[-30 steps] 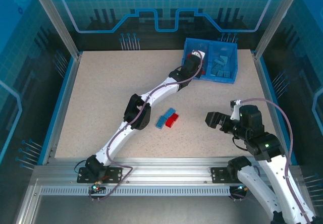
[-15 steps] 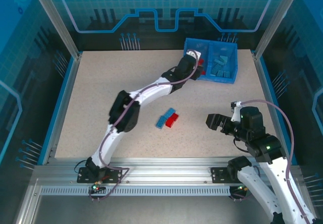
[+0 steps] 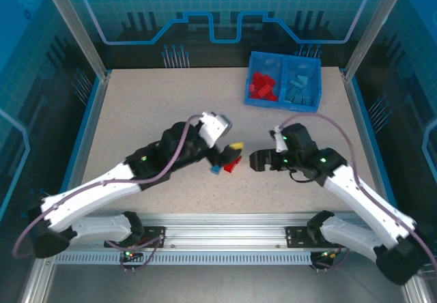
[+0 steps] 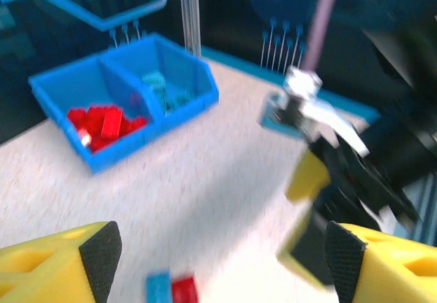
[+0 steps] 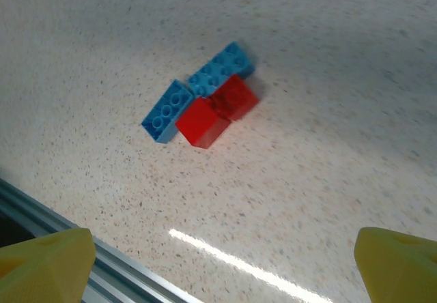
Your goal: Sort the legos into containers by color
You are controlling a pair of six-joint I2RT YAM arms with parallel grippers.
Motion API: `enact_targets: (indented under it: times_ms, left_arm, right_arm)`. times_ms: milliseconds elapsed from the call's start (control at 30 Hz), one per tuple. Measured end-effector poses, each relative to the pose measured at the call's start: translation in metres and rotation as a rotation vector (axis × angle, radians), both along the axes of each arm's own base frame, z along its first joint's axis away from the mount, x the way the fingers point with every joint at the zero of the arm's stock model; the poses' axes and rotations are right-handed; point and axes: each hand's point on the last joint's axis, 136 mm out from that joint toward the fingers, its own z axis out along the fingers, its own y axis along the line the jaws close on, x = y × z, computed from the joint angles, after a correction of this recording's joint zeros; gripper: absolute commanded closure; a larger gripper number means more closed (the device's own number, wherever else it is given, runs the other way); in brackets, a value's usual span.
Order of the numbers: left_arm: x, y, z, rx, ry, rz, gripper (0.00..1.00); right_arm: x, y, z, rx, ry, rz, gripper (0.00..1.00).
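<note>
The far light blue lego's outer end [image 5: 239, 57] sticks out past the red legos, so my right gripper will swing over it, turn and go down.
Four loose legos lie together mid-table: two light blue bricks [image 5: 167, 110] and two red bricks [image 5: 203, 122]. In the top view the left gripper partly covers them, leaving a red brick [image 3: 233, 164] and a blue brick [image 3: 216, 169] showing. My left gripper [image 3: 231, 154] hovers open right over them, nothing between its pads [image 4: 102, 255]. The blurred left wrist view shows the pair [image 4: 171, 289] at its bottom edge. My right gripper [image 3: 254, 161] is open just to their right, its yellow fingertips [image 5: 48, 258] wide apart and empty. The blue bin [image 3: 251, 64] holds red bricks [image 3: 261, 87] on the left and light blue bricks [image 3: 298, 88] on the right.
The bin stands at the far right of the table near the back frame. A metal rail [image 3: 225, 235] runs along the near edge. The two grippers face each other closely over the middle of the table; the right gripper [image 4: 328, 200] looms in the left wrist view.
The left arm pulled back from the bin's red compartment and swung up toward the loose bricks. The right arm reached left toward the same bricks.
</note>
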Motion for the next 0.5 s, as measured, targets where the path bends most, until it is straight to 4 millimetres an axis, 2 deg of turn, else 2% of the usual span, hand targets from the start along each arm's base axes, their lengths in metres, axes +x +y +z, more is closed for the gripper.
enact_targets:
  times_ms: [133, 233, 300, 500]
  left_arm:
    - [-0.032, 0.044, -0.042, 0.168, 0.001, -0.042, 0.08]
    - [-0.048, 0.066, -0.076, 0.295, -0.006, -0.086, 0.02]
    - [-0.055, 0.076, -0.094, 0.378, -0.001, -0.117, 0.01]
    - [-0.063, 0.086, -0.109, 0.508, -0.035, -0.186, 0.01]
  right_arm:
    - [0.015, 0.036, -0.015, -0.087, -0.014, 0.108, 0.02]
    - [0.025, 0.053, -0.034, -0.155, -0.004, 0.167, 0.03]
    - [0.034, 0.06, -0.046, -0.196, 0.007, 0.19, 0.04]
    - [0.067, 0.078, -0.076, -0.305, 0.027, 0.211, 0.01]
